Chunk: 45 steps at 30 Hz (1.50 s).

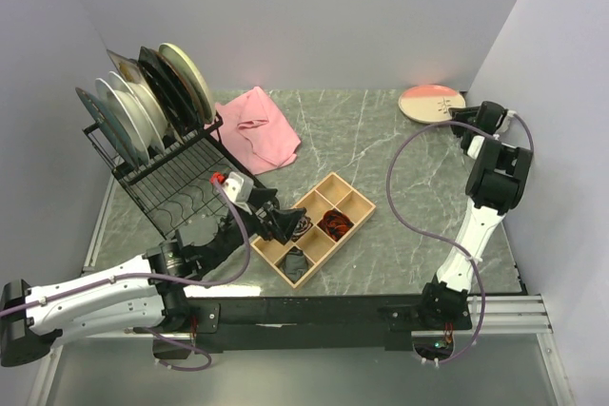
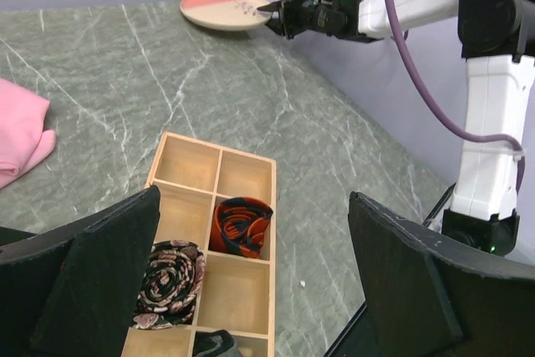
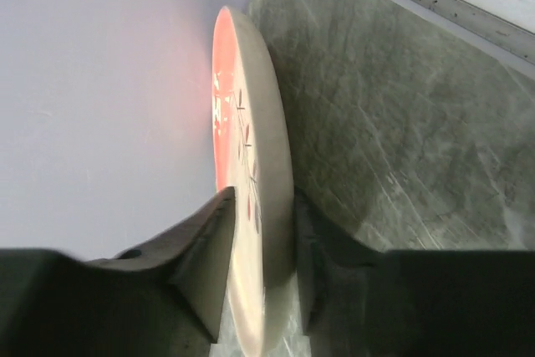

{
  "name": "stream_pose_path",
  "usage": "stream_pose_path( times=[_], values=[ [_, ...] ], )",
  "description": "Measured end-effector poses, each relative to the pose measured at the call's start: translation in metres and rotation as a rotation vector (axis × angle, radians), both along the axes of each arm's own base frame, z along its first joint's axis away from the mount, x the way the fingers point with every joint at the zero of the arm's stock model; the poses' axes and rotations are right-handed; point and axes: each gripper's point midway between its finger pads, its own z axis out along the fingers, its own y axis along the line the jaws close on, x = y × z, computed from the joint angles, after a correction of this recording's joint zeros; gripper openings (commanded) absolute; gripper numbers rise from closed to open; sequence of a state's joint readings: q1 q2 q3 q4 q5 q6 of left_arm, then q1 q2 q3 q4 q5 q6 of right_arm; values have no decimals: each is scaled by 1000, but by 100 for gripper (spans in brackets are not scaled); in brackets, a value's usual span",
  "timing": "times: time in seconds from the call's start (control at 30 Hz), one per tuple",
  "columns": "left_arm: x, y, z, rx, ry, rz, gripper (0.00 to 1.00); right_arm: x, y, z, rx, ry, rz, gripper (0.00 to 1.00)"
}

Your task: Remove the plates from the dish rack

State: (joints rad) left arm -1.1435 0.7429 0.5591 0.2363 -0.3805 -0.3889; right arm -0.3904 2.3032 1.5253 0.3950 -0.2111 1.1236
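Note:
The teal plate ends the rack's row. My left gripper swings outward and to the left in the top view onto that plate's near rim (image 1: 102,126) next.
The black wire dish rack (image 1: 181,192) stands at the far left and holds several plates (image 1: 143,106) upright, among them teal, white, black and cream-green ones. A pink-cream plate (image 1: 430,102) lies low at the far right corner of the table; it also shows in the left wrist view (image 2: 219,7). My right gripper (image 1: 457,119) is shut on its near rim, with the fingers on either side of the plate (image 3: 251,148) in the right wrist view. My left gripper (image 1: 285,223) is open and empty above the wooden tray, its fingers (image 2: 109,273) wide apart.
A wooden compartment tray (image 1: 352,199) with rolled ties sits mid-table, right of the rack. A pink cloth (image 1: 259,125) lies behind it beside the rack. White walls close in the back and both sides, and the right wall is close to the plate.

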Motion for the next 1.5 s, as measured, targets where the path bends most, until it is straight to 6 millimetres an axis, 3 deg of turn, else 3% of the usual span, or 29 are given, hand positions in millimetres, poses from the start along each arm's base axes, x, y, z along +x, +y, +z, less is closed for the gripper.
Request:
stream_pose_path(
  times=[0.17, 0.33, 0.57, 0.7, 0.8, 0.9, 0.93, 0.97, 1.1, 1.13, 1.23, 1.3, 1.37, 1.5],
  values=[
    [-1, 7, 5, -33, -10, 12, 99, -4, 4, -10, 20, 62, -13, 52],
    [-2, 12, 9, -61, -7, 19, 99, -23, 9, -34, 55, 207, -38, 54],
    [1, 11, 3, -46, 3, 37, 99, -50, -1, -33, 45, 413, -131, 62],
    [8, 8, -11, 3, 32, 68, 99, -67, -2, -27, 17, 493, -137, 66],
    [15, 7, -19, 50, 68, 112, 99, -76, 4, -9, -19, 512, -104, 68],
    [21, 4, -11, 48, 83, 138, 99, -81, 15, 24, -86, 475, -52, 84],
    [21, 2, -8, 38, 86, 141, 99, -85, 23, 40, -119, 453, -24, 95],
    [23, 1, -4, 29, 88, 145, 99, -90, 37, 61, -153, 421, 19, 100],
    [30, -4, 7, 20, 95, 176, 99, -105, 95, 144, -271, 263, 162, 100],
    [34, -6, 11, 32, 99, 195, 100, -111, 117, 171, -313, 208, 207, 100],
    [45, -8, 33, 58, 95, 256, 99, -136, 181, 222, -396, 69, 331, 100],
    [55, -2, 61, 59, 81, 328, 93, -166, 224, 235, -425, 10, 433, 100],
    [62, 11, 97, 48, 57, 406, 89, -193, 252, 237, -441, -26, 510, 100],
    [69, 64, 171, -32, 12, 604, 82, -238, 275, 222, -473, -41, 593, 100]
  ],
)
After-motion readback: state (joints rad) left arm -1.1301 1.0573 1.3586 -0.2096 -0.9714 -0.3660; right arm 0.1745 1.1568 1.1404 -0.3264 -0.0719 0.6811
